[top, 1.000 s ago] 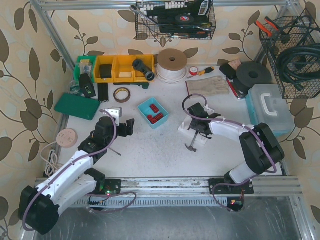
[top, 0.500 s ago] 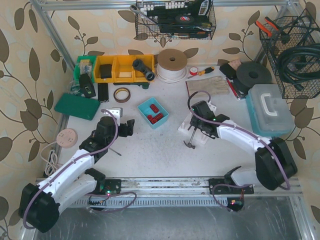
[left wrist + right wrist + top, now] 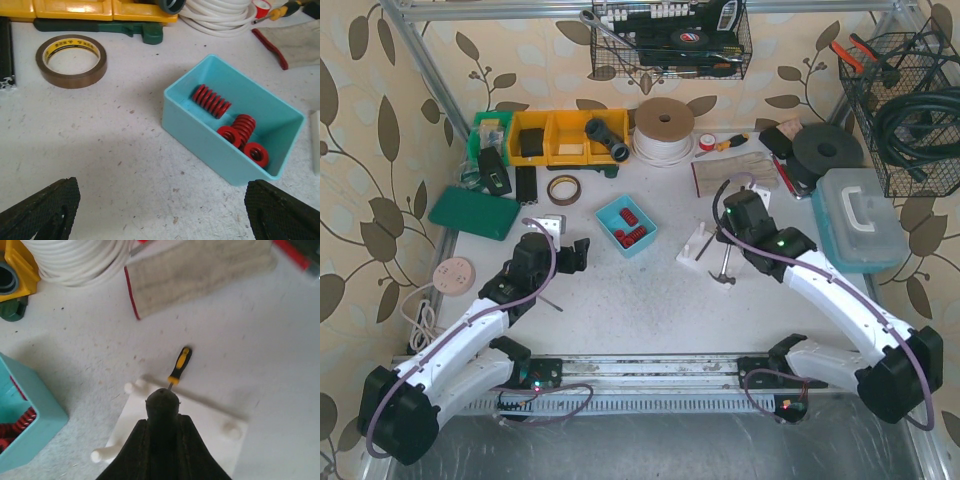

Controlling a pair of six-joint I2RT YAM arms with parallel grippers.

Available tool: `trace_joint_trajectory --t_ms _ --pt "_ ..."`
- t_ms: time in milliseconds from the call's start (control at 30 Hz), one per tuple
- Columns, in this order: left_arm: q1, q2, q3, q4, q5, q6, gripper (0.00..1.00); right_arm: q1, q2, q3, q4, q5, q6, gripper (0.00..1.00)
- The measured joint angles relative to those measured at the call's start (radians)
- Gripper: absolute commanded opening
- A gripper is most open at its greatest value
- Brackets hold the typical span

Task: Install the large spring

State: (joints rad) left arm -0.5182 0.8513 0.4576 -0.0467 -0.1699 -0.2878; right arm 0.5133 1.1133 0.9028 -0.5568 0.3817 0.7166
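The hammer is over the pegged plate. My right gripper will next carry it toward the clear plastic case, lower it onto bare tabletop and release its handle.
Several red springs lie in a teal bin, which also fills the right of the left wrist view. My left gripper is open over bare table just short of that bin, nothing between its fingers; from above, the left gripper sits left of the bin. My right gripper is shut on the dark handle of a small hammer, held above a white pegged plate. A small yellow-black screwdriver lies at the plate's far edge.
A brown tape roll lies left of the bin. Yellow bins, a white cable coil and a work glove line the back. A clear plastic case stands at the right, a green case at the left.
My right arm has risen, lifting the hammer almost straight up. The left arm has stayed in place, open.
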Motion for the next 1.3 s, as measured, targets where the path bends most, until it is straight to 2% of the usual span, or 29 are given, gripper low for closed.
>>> trace_joint_trajectory --t_ms 200,433,633,900,1300 --pt "0.0 -0.001 -0.015 0.057 0.078 0.011 0.9 -0.034 0.018 0.073 -0.031 0.077 -0.234 0.0" --pt "0.0 -0.031 -0.074 0.141 0.207 0.029 0.89 -0.208 0.167 0.189 -0.065 0.057 -0.476 0.0" --pt "-0.008 -0.058 -0.094 0.206 0.282 0.033 0.9 -0.275 0.287 0.238 -0.08 0.097 -0.622 0.0" --pt "-0.008 -0.066 -0.102 0.237 0.311 0.04 0.9 -0.425 0.523 0.286 -0.068 0.083 -0.7 0.0" --pt "-0.014 -0.088 -0.103 0.255 0.311 0.045 0.9 -0.52 0.666 0.292 -0.005 -0.039 -0.71 0.0"
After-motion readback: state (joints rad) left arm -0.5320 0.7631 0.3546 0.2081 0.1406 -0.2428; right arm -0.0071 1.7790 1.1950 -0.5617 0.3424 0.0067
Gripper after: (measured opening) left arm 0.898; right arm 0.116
